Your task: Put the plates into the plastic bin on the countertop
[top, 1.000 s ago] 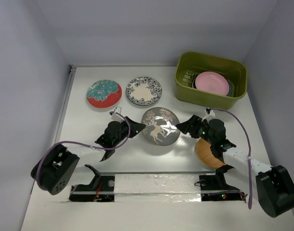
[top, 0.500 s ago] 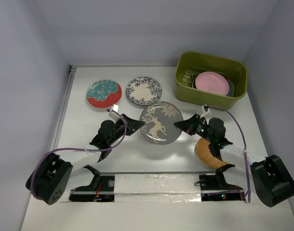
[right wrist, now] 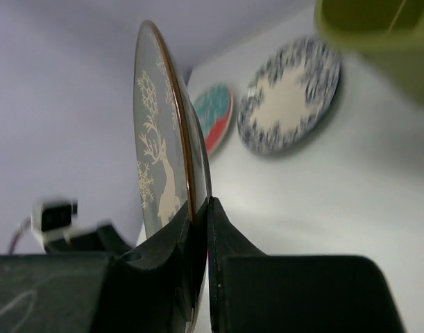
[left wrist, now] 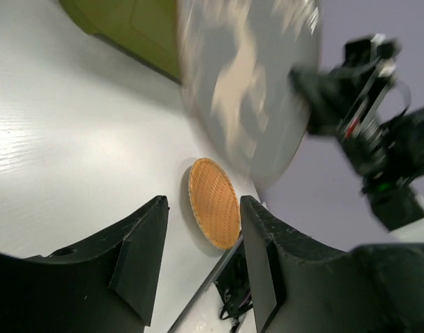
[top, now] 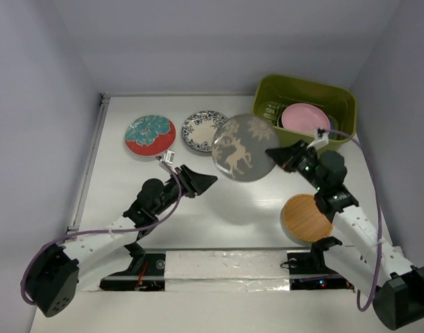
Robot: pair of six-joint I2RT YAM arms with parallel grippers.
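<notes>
The deer plate is still outside the bin [top: 305, 82], so the right gripper will carry it outward and to the right in the top view, then down onto the pink plate [top: 305, 118], and then release it.
The grey deer plate [top: 243, 147] hangs tilted in the air, left of the olive-green plastic bin [top: 305, 82]. My right gripper [top: 278, 154] is shut on its right rim; in the right wrist view the plate [right wrist: 163, 125] stands on edge between the closed fingers [right wrist: 232, 250]. My left gripper [top: 206, 180] is open and empty, low and left of the plate, apart from it. A pink plate [top: 305, 118] lies in the bin over a darker one. The red-teal plate [top: 150, 134], white-blue plate [top: 200, 130] and orange plate [top: 307, 218] lie on the countertop [top: 218, 215].
In the left wrist view the orange plate [left wrist: 215, 201] shows between the open fingers [left wrist: 142, 257], with the blurred deer plate [left wrist: 246, 83] and right arm [left wrist: 357, 104] above it. A raised edge [top: 94, 152] runs along the countertop's left side. Grey walls enclose the scene.
The right gripper closed on the deer plate and lifted it up toward the bin. The left gripper let go of it, opened, and now sits apart.
</notes>
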